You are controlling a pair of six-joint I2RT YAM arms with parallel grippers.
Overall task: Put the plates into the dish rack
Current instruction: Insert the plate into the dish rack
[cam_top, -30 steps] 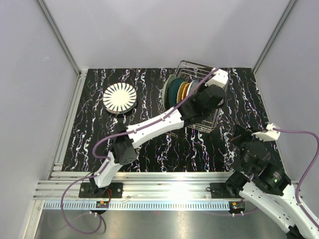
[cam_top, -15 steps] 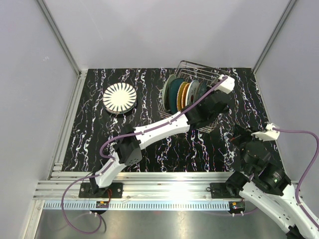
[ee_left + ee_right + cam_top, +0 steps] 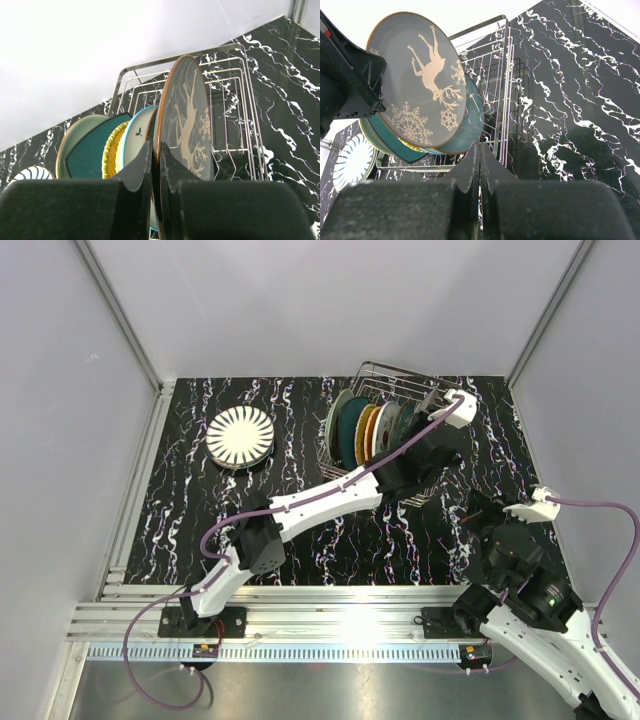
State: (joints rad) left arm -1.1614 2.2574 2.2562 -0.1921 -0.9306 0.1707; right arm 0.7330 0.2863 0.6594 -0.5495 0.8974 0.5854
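The rack slot beside the standing plates is below my left gripper and to its left in the top view, so my left gripper will lower there next and release.
My left gripper [image 3: 156, 156] is shut on the rim of the grey-brown deer plate [image 3: 187, 120] and holds it upright over the silver wire dish rack [image 3: 231, 85], just right of the plates standing in it. Those are a mint-green plate [image 3: 69, 142], a dark teal one [image 3: 87, 156], a yellow one, an orange-tan one [image 3: 111, 152], a white one [image 3: 136, 137] and a second dark teal one. In the top view the left gripper [image 3: 420, 432] is over the rack [image 3: 385, 373]. My right gripper [image 3: 480, 150] is shut and empty, well above the table in front of the rack [image 3: 502, 75], facing the deer plate [image 3: 415, 80].
A white plate with black radial stripes [image 3: 240, 435] lies flat on the black marbled table [image 3: 300, 540] left of the rack; it also shows in the right wrist view [image 3: 351, 164]. The right arm [image 3: 520, 560] rests at the near right. Grey walls enclose the table.
My left arm has swung right along the rack with the deer plate in its grip. The right arm has not moved.
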